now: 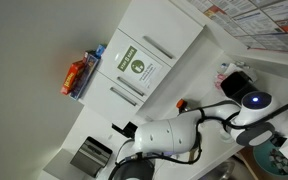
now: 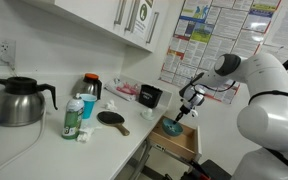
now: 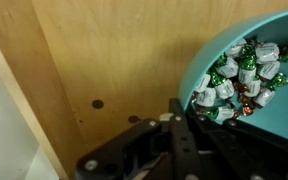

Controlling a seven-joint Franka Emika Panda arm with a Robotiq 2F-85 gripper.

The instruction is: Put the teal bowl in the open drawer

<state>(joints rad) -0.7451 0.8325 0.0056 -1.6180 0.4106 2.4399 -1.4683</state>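
I should next lower the teal bowl (image 2: 171, 127) with my gripper to the wooden bottom of the drawer beneath it and let go of the bowl's near rim, because the bowl is already within the open drawer's sides.
The teal bowl (image 3: 259, 65) is filled with wrapped candies and fills the right of the wrist view, over the wooden floor of the open drawer (image 3: 94, 70). My gripper (image 3: 179, 120) is shut on the bowl's near rim, with one finger outside the wall and one inside. In an exterior view the bowl (image 2: 171, 127) sits low inside the open drawer (image 2: 184, 145) below the counter edge, with the gripper (image 2: 185, 113) directly above it. I cannot tell whether the bowl rests on the drawer floor or hangs just above it.
On the counter stand a silver carafe (image 2: 19, 100), a green bottle (image 2: 74, 120), a dark jar (image 2: 91, 88), a black paddle (image 2: 112, 118) and a black box (image 2: 151, 96). White cupboards (image 2: 114, 20) hang above. The drawer floor has small brown stains (image 3: 97, 103).
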